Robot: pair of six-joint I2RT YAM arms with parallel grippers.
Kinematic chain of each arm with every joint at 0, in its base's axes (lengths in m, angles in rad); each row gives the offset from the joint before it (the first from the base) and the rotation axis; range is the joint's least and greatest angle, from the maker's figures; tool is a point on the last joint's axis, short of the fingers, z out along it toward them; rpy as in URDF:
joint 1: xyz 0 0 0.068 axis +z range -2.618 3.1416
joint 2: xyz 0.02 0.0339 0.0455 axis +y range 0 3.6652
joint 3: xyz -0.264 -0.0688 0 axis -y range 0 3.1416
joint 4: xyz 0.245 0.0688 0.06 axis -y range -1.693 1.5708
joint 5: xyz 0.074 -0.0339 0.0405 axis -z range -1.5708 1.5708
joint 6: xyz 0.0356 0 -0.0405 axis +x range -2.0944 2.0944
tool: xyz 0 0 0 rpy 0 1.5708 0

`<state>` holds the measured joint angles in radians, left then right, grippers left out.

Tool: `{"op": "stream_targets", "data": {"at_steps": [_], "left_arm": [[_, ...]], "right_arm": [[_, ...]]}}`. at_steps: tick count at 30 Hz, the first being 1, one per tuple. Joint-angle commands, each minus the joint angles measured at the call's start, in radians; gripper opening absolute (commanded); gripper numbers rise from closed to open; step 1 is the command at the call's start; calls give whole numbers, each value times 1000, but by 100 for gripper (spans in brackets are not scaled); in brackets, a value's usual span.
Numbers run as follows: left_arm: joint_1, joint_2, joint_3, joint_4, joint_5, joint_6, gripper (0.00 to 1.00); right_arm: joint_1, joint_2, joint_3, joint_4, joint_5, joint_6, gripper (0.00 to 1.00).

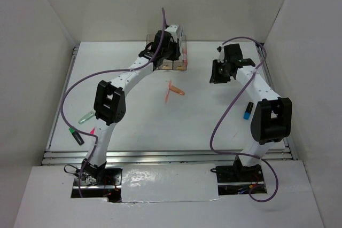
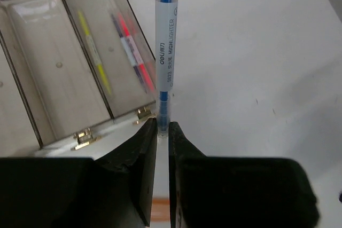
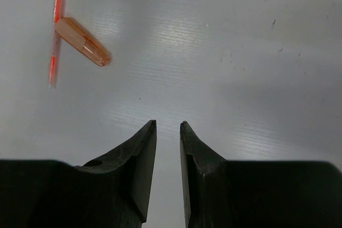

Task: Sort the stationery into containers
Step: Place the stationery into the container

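The robot's left gripper next needs to move down and over the end bin that already holds the yellow and pink-purple highlighters, then let go of the blue highlighter.
My left gripper is shut on the lower end of a blue highlighter with a white label. It holds it just right of the joined translucent bins. The bins hold a yellow highlighter, a pink one and a purple one. In the top view this gripper hangs over the bins at the back. My right gripper is nearly shut and empty above bare table, also seen from above. A salmon pen crosses a thin orange pen. Both lie mid-table.
A blue-tipped marker lies by the right arm. A pale green pen, a pink highlighter and a black marker lie at the left near the left arm. White walls enclose the table.
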<state>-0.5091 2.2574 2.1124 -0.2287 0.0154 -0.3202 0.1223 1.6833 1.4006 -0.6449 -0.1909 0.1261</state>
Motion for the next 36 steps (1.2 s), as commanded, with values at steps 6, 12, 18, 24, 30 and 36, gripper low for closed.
{"op": "stream_targets", "data": {"at_steps": [6,12,18,24,30,36], "left_arm": [[12,175,122,348,-66,-8,0],[12,269,175,365,-74,-11,0],[14,295,161,353,-94,3,0],[18,306,159,341,-85,9,14],[17,309,167,318,-81,-5,21],[17,306,170,308,-91,1,37]], "right_arm": [[-10,-27,18,1,-5,14,31],[-16,-25,6,4,-8,9,31],[-19,-17,5,5,-19,14,31],[-20,-7,9,4,-27,17,32],[-15,6,26,-6,-32,13,38],[-7,12,34,-13,-31,14,40]]}}
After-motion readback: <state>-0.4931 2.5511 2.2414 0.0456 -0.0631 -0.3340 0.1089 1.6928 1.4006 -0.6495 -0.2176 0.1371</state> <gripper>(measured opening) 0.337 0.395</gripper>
